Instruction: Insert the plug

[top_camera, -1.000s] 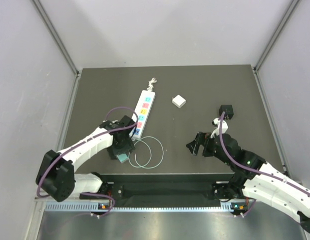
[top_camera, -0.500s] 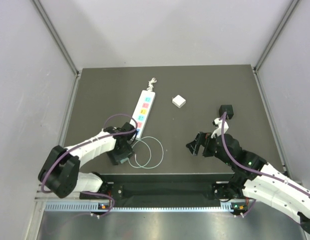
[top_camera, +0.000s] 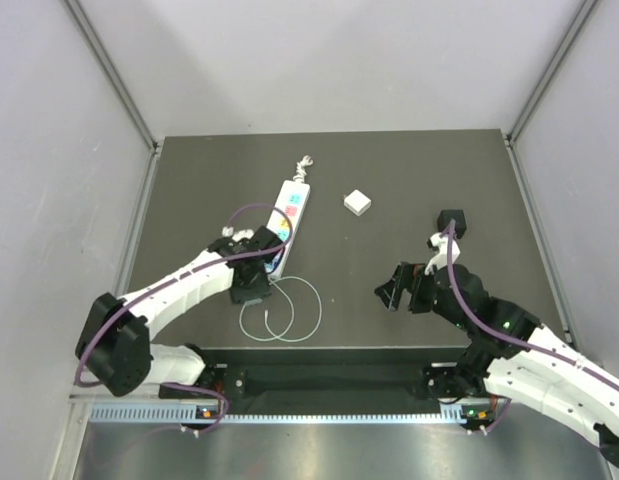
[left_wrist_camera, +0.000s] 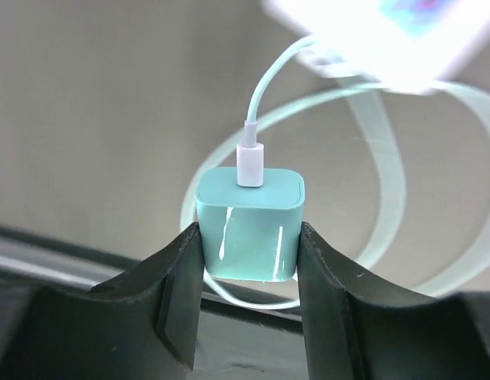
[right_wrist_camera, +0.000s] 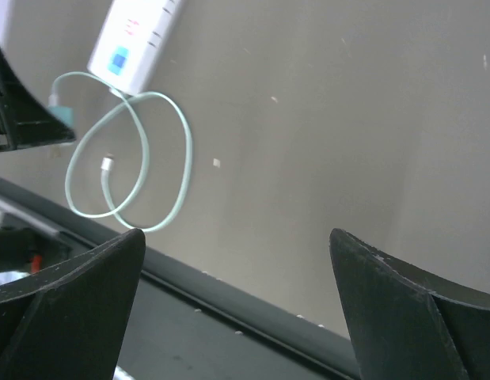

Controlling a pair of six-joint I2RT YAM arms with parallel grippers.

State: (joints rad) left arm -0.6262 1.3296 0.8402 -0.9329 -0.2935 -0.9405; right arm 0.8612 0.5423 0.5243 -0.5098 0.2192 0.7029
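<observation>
My open right gripper moves up and across toward the teal-green plug [left_wrist_camera: 249,226] in my left gripper next, tilting onto the plug's cable end.
The teal-green plug [left_wrist_camera: 249,226] is pinched between my left gripper's [left_wrist_camera: 249,237] two black fingers, cable end up, held above the table. Its white cable [left_wrist_camera: 385,150] runs up from it and loops on the table [top_camera: 289,315]. In the top view my left gripper [top_camera: 254,288] covers the plug and sits just at the near end of the long white power strip [top_camera: 287,218]. The strip's end shows blurred in the left wrist view [left_wrist_camera: 403,32]. My right gripper [top_camera: 394,288] is open and empty at the right, well apart from the strip.
A small plain white square block [top_camera: 357,203] lies to the right of the strip. The right wrist view shows the strip's near end [right_wrist_camera: 138,39], the cable loop [right_wrist_camera: 126,166] and the table's front edge [right_wrist_camera: 252,305] below the open fingers.
My left gripper closed on the plug near the front edge, then moved away from me toward the strip's near end with the plug. The cable loop shifted along. The right arm barely moved.
</observation>
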